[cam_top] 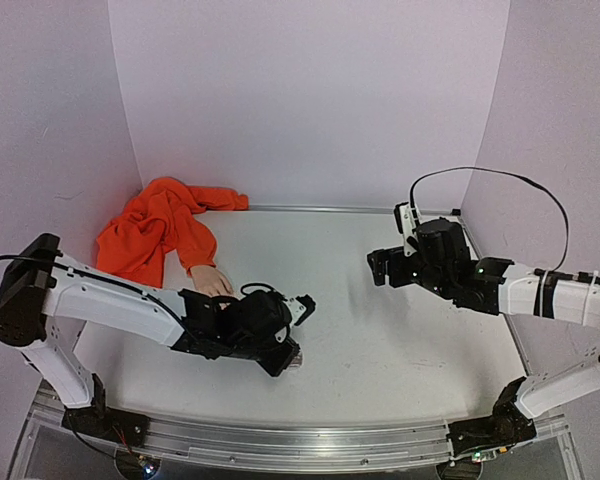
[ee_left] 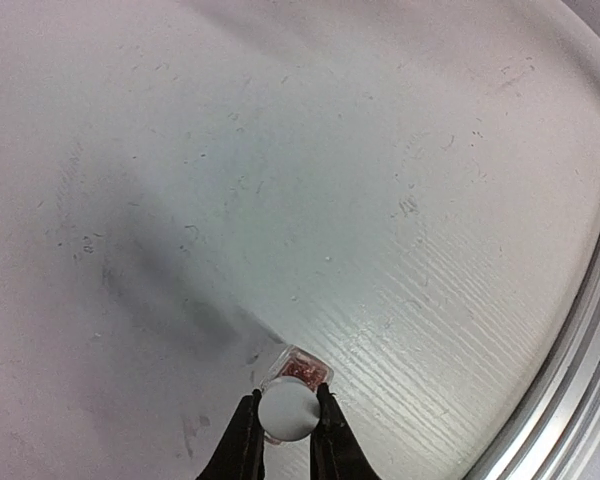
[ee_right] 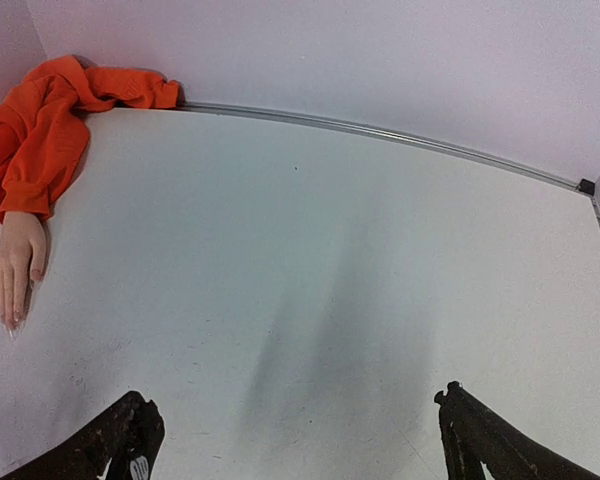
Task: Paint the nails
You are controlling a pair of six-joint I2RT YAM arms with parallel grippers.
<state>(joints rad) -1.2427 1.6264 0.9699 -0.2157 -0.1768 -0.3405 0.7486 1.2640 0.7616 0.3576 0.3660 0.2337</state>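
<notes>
The left gripper will next move back toward the metal bar and lower the bottle onto the bare tabletop, because that spot is clear of the mannequin hand.
A flesh-coloured mannequin hand with an orange fabric sleeve lies at the left of the table; it also shows in the right wrist view, where its pale nails point toward the near edge. My left gripper is shut on the pale cap of a small glass bottle of reddish polish, which it holds just above the table near the hand. My right gripper is open and empty over the right half of the table, its fingers spread wide.
The white table has a metal rail along its near edge, also in the left wrist view. Pale walls enclose the back and sides. The left arm's body hides part of the mannequin hand from above.
</notes>
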